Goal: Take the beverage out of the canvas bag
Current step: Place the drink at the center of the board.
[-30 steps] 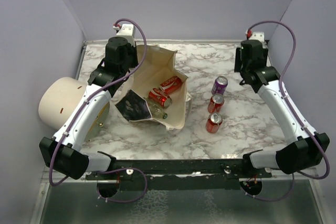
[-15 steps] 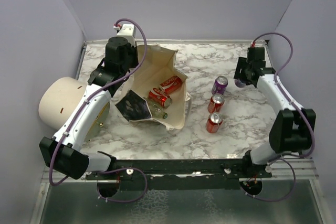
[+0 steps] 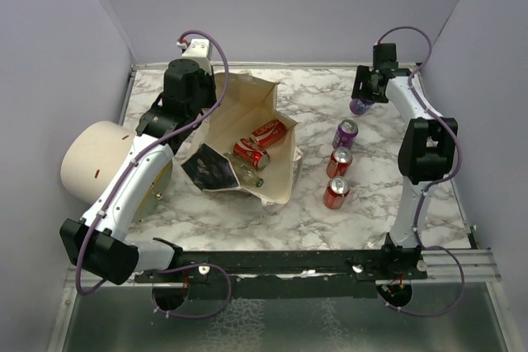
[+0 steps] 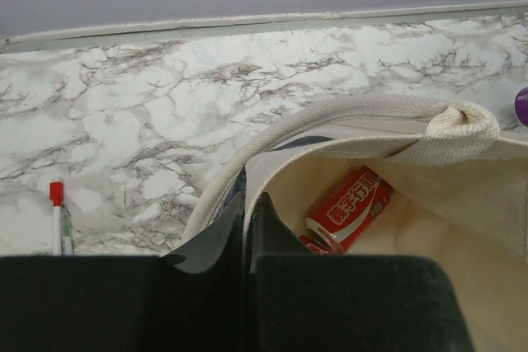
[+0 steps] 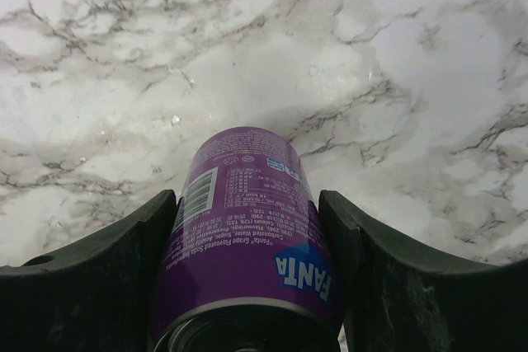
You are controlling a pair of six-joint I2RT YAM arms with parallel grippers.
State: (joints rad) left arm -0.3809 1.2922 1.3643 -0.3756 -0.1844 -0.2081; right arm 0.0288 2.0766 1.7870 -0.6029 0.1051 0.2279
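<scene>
My right gripper should lower to the left in the top view, toward the row's standing purple can, onto the empty marble just behind it.
The canvas bag (image 3: 272,113) stands open on the marble table, its black panel at the near left. Inside lie two red cans (image 3: 251,154) and a clear bottle (image 3: 247,175). My left gripper (image 3: 206,111) is shut on the bag's far-left rim. In the left wrist view the rim cloth (image 4: 244,204) is pinched between the fingers, with a red can (image 4: 351,208) below in the bag. My right gripper (image 3: 363,98) is at the far right of the table, shut on a purple Fanta can (image 3: 360,106). In the right wrist view that can (image 5: 247,237) fills the gap between the fingers, above bare marble.
A second purple can (image 3: 345,133) and two red cans (image 3: 339,161) (image 3: 336,193) stand on the table right of the bag. A cream cylinder (image 3: 95,158) lies at the left edge. A red-capped pen (image 4: 56,216) lies on the marble left of the bag. Purple walls enclose the table.
My right arm has swung from the right side toward the far back of the table, carrying the purple can. My left arm and the bag have not moved.
</scene>
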